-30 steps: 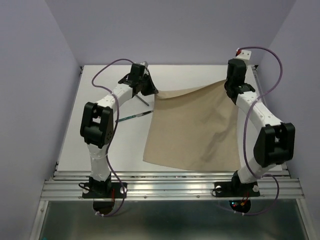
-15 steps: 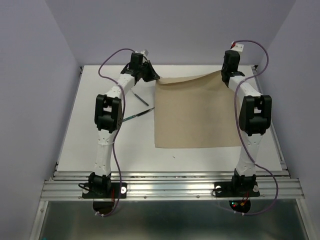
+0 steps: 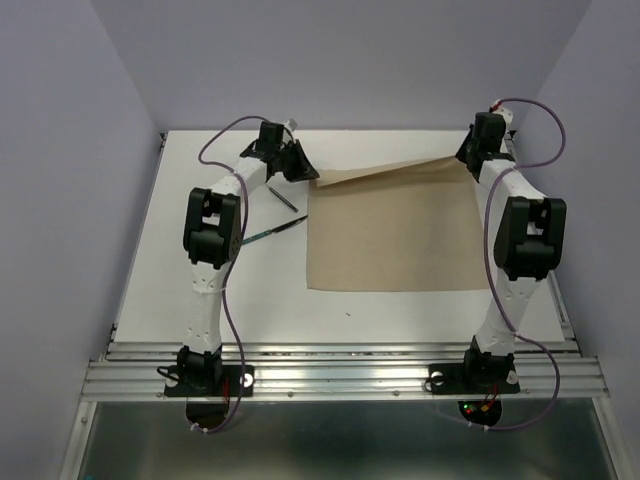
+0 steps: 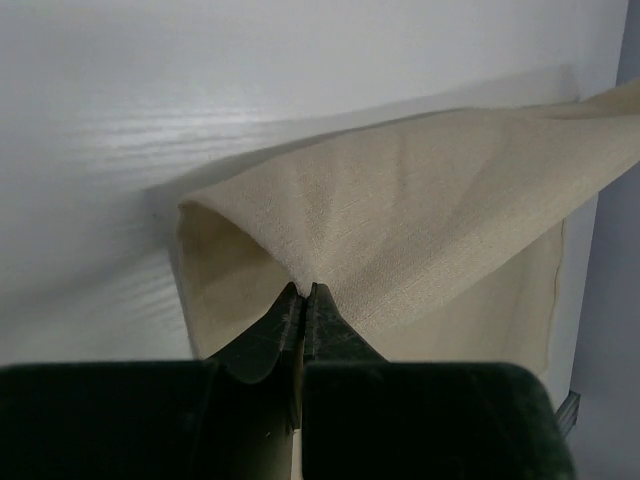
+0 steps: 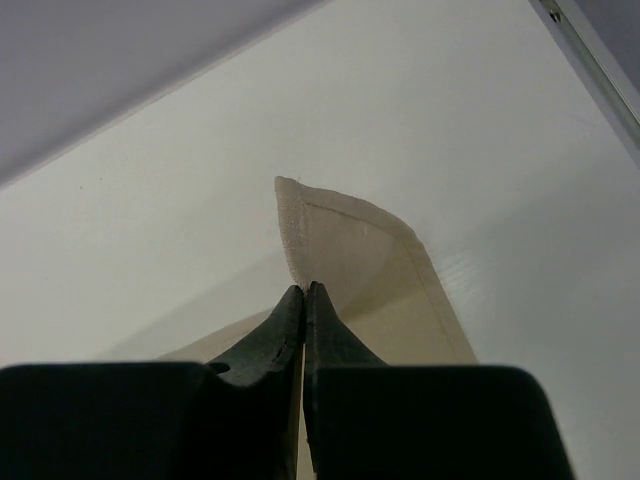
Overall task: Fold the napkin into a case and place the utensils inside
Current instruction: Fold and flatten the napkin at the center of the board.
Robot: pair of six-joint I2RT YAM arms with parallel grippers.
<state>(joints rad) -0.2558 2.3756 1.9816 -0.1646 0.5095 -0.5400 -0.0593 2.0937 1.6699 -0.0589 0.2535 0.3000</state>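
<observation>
Both far corners of the napkin are pinched and its near half lies flat, so I will move my right gripper back over the napkin to its near edge (image 3: pixel 474 289) and release.
The beige napkin (image 3: pixel 390 232) lies spread on the white table (image 3: pixel 200 290), its far edge lifted a little. My left gripper (image 3: pixel 308 172) is shut on the napkin's far left corner (image 4: pixel 330 215). My right gripper (image 3: pixel 466 160) is shut on the far right corner (image 5: pixel 345 250). Two thin utensils lie left of the napkin: one (image 3: pixel 282 197) by my left wrist, one (image 3: pixel 272 231) pointing at the napkin's left edge.
Purple cables (image 3: pixel 225 135) loop above both arms. The back wall stands just behind the grippers. A metal rail (image 3: pixel 340 375) runs along the table's near edge, and the table's right edge (image 3: pixel 545 240) lies close to the napkin.
Both grippers moved down with the far corners, bringing the napkin's far edge closer to the table. The near edge slid away from the front and the napkin now lies squarer.
</observation>
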